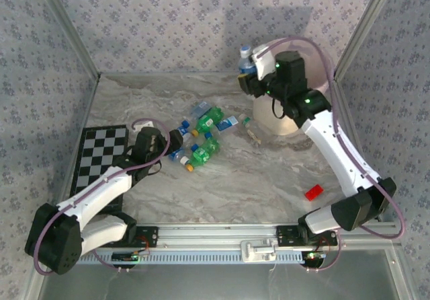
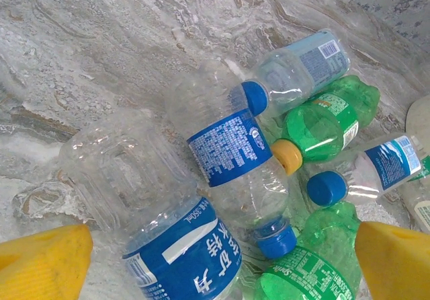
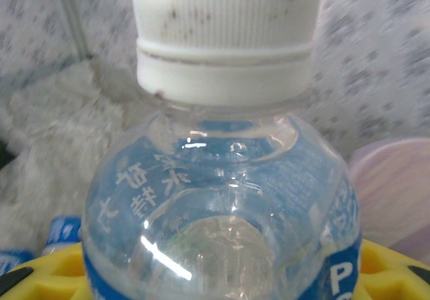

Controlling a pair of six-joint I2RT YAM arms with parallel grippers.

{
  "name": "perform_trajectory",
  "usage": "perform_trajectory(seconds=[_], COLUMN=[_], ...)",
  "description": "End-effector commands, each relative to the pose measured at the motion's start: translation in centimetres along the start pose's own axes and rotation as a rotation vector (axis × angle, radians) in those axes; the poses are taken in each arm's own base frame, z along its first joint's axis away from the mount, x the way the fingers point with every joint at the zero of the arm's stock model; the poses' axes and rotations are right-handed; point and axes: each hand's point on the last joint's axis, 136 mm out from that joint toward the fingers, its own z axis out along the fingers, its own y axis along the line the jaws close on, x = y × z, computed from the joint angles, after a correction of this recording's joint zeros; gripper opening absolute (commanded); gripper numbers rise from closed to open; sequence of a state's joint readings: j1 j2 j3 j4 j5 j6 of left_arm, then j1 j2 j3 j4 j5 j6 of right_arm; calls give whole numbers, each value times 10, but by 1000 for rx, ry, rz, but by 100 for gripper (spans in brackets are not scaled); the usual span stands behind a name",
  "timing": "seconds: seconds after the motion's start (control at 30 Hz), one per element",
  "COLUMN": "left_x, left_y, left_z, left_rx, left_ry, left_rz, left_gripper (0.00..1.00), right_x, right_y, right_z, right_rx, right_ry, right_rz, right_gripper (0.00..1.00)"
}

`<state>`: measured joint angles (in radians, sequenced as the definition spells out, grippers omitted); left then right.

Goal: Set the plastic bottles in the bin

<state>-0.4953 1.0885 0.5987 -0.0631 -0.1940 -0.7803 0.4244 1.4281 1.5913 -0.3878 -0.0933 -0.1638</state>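
Observation:
Next I should move my right gripper across over the pink bin (image 1: pixel 272 115), beside and below it, then lower and release, because the bottle is outside the bin's rim.
My right gripper (image 1: pixel 247 73) is raised at the back right, shut on a clear plastic bottle (image 1: pixel 246 58) with a blue label. In the right wrist view this bottle (image 3: pixel 222 199) stands upright with its white cap (image 3: pixel 225 38) on top, between the yellow fingers (image 3: pixel 54 273). The pale pink bin (image 1: pixel 272 115) stands just right of and below it, and its rim (image 3: pixel 393 185) shows beside the bottle. Several clear and green bottles (image 1: pixel 201 138) lie in a heap mid-table. My left gripper (image 1: pixel 176 138) hovers open at the heap's left edge, over a blue-labelled bottle (image 2: pixel 178 246) and a green one (image 2: pixel 309 266).
A small red block (image 1: pixel 314 193) lies at the front right. A checkerboard mat (image 1: pixel 101 155) lies at the left under the left arm. Patterned walls close in the back and sides.

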Motion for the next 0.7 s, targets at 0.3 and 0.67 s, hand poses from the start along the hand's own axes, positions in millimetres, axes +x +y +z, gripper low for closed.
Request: perform_trajectory(seconds=[0.3, 0.67], left_x=[-7, -6], left_y=[-2, 15], left_z=[-4, -18], left_rx=[19, -13], left_ry=[-28, -62], left_rz=[-12, -18], left_gripper=[100, 100], right_x=[-32, 71], right_y=[-131, -176], right_z=[-7, 50], right_rx=[335, 320], right_ry=[-109, 217], right_rz=[136, 391], right_gripper=[46, 47])
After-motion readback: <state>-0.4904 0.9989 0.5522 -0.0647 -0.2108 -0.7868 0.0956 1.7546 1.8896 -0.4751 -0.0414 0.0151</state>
